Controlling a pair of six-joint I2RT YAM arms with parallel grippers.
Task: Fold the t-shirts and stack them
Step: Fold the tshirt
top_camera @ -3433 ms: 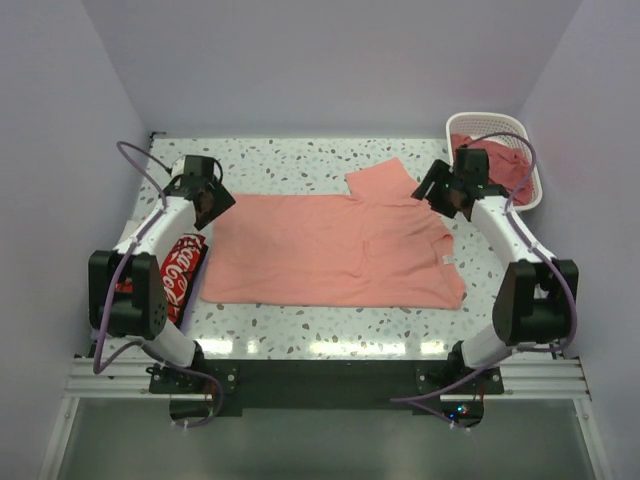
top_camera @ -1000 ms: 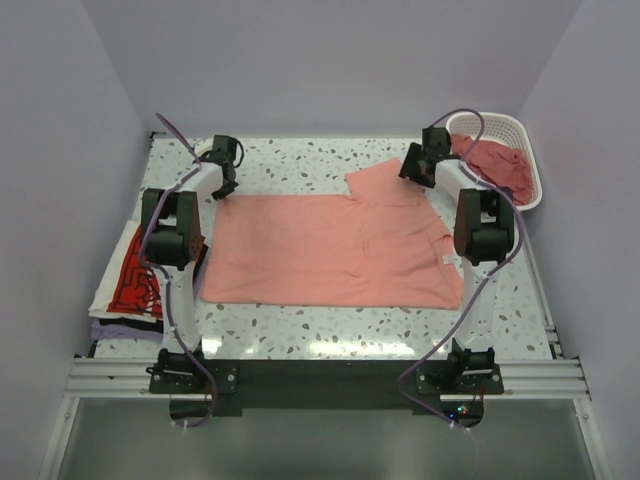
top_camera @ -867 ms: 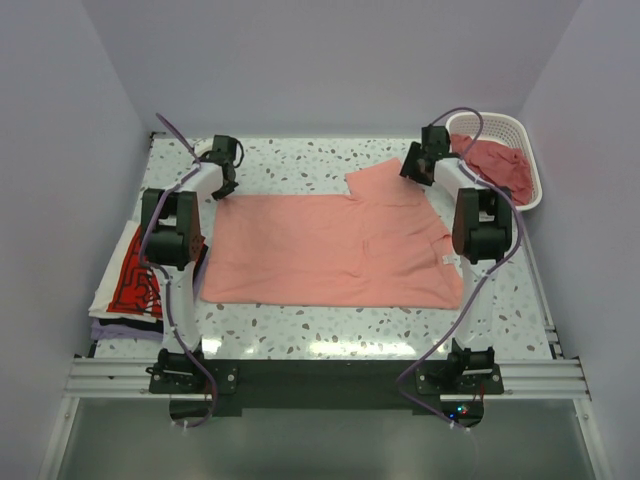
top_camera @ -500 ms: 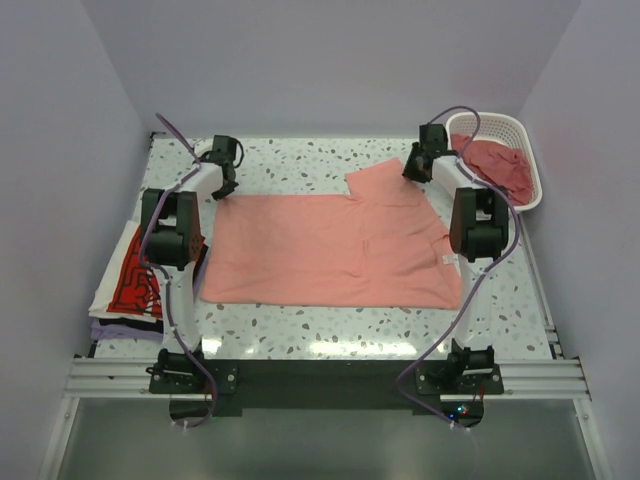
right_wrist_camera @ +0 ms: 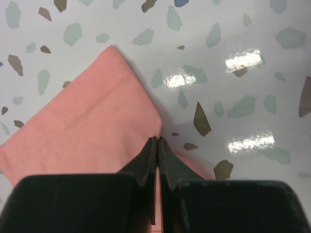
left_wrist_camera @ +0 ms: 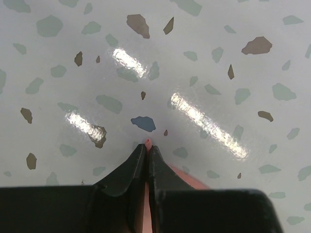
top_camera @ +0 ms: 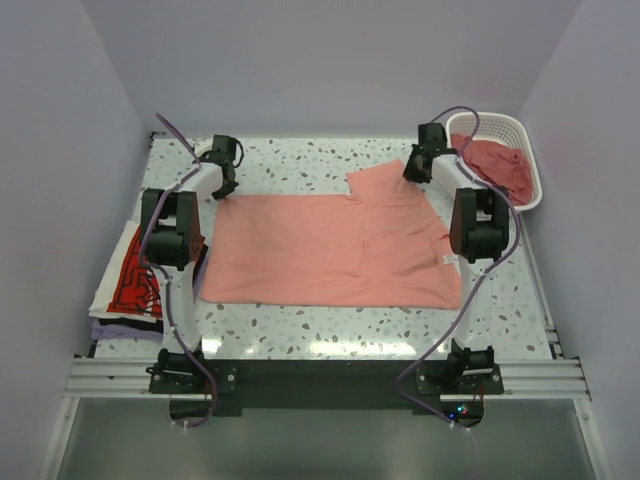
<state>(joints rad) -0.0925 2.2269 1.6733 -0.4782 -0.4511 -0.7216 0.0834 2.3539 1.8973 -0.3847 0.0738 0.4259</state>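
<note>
I should draw my left gripper back over the shirt's edge (top_camera: 221, 238) beside the white t-shirt and release the pinched corner, as the pink shirt still lies spread flat.
A salmon-pink t-shirt (top_camera: 330, 250) lies spread flat across the middle of the table, one sleeve (top_camera: 385, 182) pointing to the far right. My left gripper (top_camera: 219, 190) is at the shirt's far left corner, shut, with a sliver of pink cloth (left_wrist_camera: 147, 141) pinched between its fingertips (left_wrist_camera: 138, 155). At the shirt's far edge by the sleeve (right_wrist_camera: 87, 126), my right gripper (top_camera: 412, 172) has its jaws pressed together on the pink cloth; in the right wrist view its tips (right_wrist_camera: 159, 140) meet at the hem. A white t-shirt with a red-and-black print (top_camera: 130, 275) lies on a pale purple one (top_camera: 115, 328) at the left edge.
A white slatted basket (top_camera: 492, 122) at the far right corner holds more pink cloth (top_camera: 500, 160). The speckled tabletop (top_camera: 300, 155) runs behind the shirt to the back wall. Both arms stretch far out from their bases at the near edge.
Both arms have reached out to the shirt's far edge. Within the last second the right gripper has shut on the cloth by the sleeve and drawn it slightly right; the left gripper stays as it was.
</note>
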